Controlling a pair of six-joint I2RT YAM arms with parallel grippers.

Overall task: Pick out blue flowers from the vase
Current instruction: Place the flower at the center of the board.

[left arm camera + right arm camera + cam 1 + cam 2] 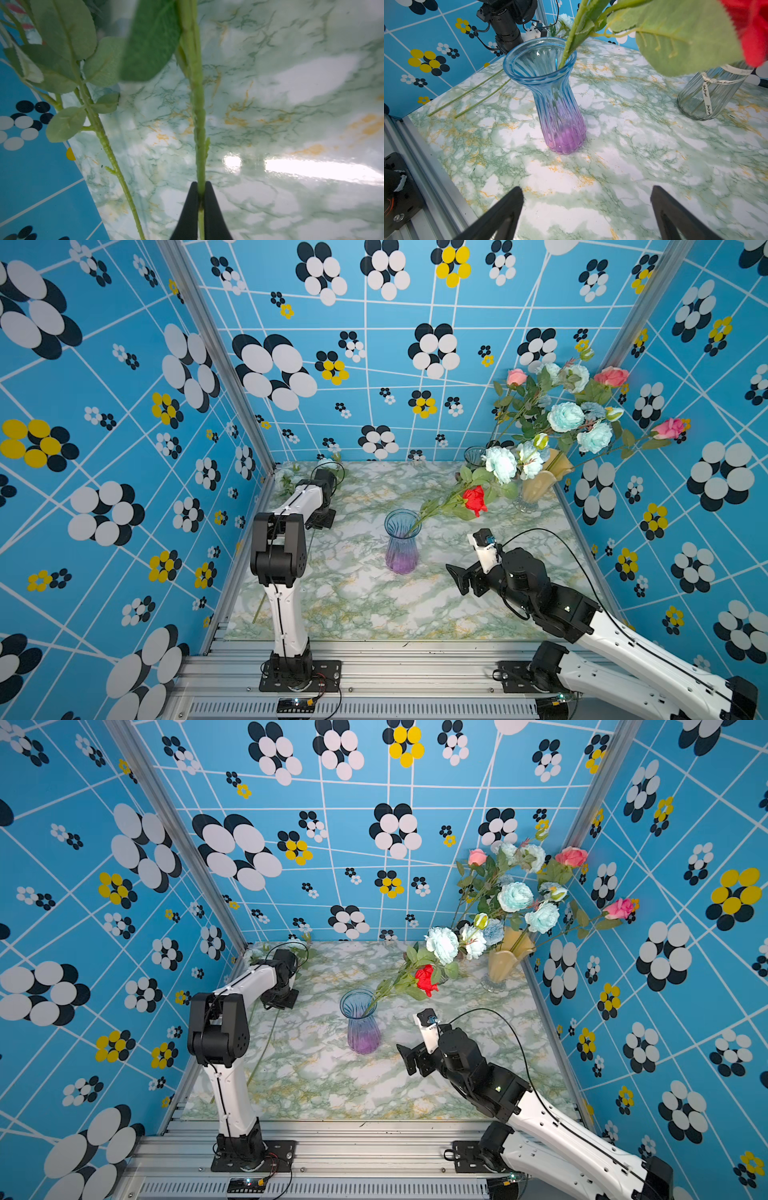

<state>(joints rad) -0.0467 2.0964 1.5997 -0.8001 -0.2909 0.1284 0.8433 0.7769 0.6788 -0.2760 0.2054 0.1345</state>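
The held stem is already hanging low over the table, so the left gripper will next go down a little toward the marble beside the second leafy stem and let go of it.
My left gripper (201, 184) is shut on a thin green flower stem (197, 108) low over the marble table, near the back left corner; in both top views the wrist hides its jaws. A second leafy stem (108, 145) lies beside it. Pale blooms (286, 477) show at that corner. The blue-to-purple glass vase (401, 541) (550, 93) stands mid-table with a red rose (474, 499) and pale blue-white flowers leaning out. More blue flowers (565, 416) (515, 896) stand among pink roses in a yellow vase (540, 485). My right gripper (586, 188) (457, 580) is open and empty, right of the glass vase.
A clear grey ribbed vase (710, 93) with a ribbon stands at the back, next to the yellow one. Two long stems (467, 97) run along the table's left edge. Patterned blue walls close in three sides. The aluminium rail (374, 659) carries both arm bases.
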